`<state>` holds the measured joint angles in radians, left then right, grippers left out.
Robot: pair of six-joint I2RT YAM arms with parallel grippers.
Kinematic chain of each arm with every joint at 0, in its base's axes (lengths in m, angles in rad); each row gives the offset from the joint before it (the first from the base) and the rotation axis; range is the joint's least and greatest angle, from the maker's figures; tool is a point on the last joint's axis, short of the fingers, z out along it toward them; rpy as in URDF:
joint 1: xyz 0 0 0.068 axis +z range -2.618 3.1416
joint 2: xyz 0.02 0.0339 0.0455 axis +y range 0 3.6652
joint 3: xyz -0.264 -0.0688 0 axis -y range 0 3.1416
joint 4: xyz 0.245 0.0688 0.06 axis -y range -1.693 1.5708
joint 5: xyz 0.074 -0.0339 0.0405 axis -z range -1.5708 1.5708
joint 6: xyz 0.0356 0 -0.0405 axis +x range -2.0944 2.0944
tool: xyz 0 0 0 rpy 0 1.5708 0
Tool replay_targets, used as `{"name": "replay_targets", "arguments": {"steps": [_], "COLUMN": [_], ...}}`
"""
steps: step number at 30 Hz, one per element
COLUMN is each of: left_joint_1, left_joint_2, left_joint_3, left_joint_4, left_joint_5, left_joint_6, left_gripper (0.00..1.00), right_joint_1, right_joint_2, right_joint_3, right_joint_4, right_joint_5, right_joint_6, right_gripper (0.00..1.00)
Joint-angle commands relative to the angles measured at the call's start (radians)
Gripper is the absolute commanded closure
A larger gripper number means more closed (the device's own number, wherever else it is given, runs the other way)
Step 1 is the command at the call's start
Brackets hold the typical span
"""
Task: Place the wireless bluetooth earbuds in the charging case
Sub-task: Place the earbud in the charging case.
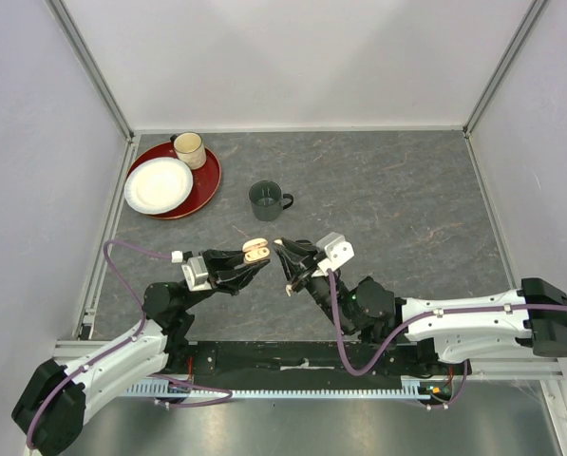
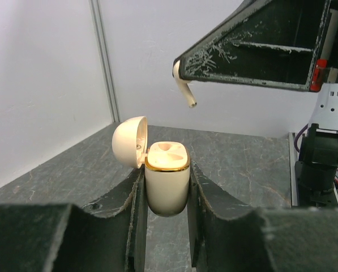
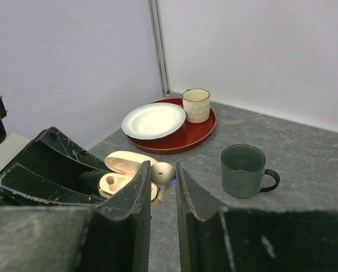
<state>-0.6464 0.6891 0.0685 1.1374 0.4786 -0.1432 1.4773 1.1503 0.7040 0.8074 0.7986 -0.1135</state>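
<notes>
My right gripper should next move over the case's nearer hole, which is below it and to its left in the top view, then lower the earbud's hanging stem into the hole and let go.
My left gripper [image 1: 256, 255] is shut on the cream charging case [image 2: 167, 182] and holds it upright above the table, its lid [image 2: 129, 141] swung open to the left. The case's gold-rimmed top shows two wells. My right gripper [image 1: 285, 261] is shut on a white earbud [image 2: 184, 86], stem hanging down, just above and right of the open case. In the right wrist view the earbud [image 3: 164, 171] sits between my fingertips, next to the case [image 3: 119, 184]. Another earbud lies on the table by my right gripper.
A dark green mug [image 1: 267, 197] stands on the table beyond both grippers. At the back left a red tray [image 1: 207, 180] carries a white plate [image 1: 158, 184] and a cream cup [image 1: 189, 149]. Walls close in the table on three sides.
</notes>
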Motion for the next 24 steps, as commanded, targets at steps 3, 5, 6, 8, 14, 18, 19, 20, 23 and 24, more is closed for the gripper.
{"name": "replay_targets", "arguments": {"steps": [3,5,6,8,14,18,19,20,23,24], "left_joint_1": [-0.002,-0.002,-0.002,-0.002,-0.002,-0.002,-0.002,-0.002,-0.002,-0.002], "left_joint_2": [-0.007,-0.003,0.0,0.0,0.001,-0.005,-0.008,-0.01,-0.014,-0.014], "left_joint_3": [0.024,0.027,0.028,0.03,0.028,0.027,0.027,0.027,0.027,0.025], "left_joint_4": [0.068,0.065,0.062,0.064,0.071,0.073,0.073,0.074,0.076,0.076], "left_joint_5": [-0.029,-0.029,-0.022,-0.018,-0.011,-0.006,-0.005,-0.005,0.0,0.003], "left_joint_6": [-0.013,-0.021,-0.028,-0.033,-0.038,-0.038,-0.039,-0.041,-0.042,-0.041], "left_gripper": [0.98,0.98,0.98,0.98,0.98,0.98,0.98,0.98,0.98,0.98], "right_joint_1": [0.008,0.008,0.008,0.008,0.008,0.008,0.006,0.008,0.008,0.006], "right_joint_2": [0.029,0.041,0.045,0.06,0.092,0.106,0.111,0.112,0.117,0.12], "right_joint_3": [0.049,0.054,0.06,0.066,0.09,0.097,0.097,0.097,0.097,0.097], "right_joint_4": [0.045,0.046,0.047,0.046,0.039,0.027,0.029,0.029,0.026,0.023], "right_joint_5": [-0.042,-0.052,-0.053,-0.055,-0.049,-0.045,-0.044,-0.039,-0.033,-0.027], "right_joint_6": [0.017,0.021,0.021,0.02,0.02,0.023,0.021,0.018,0.014,0.009], "right_gripper": [1.0,1.0,1.0,1.0,1.0,1.0,1.0,1.0,1.0,1.0]}}
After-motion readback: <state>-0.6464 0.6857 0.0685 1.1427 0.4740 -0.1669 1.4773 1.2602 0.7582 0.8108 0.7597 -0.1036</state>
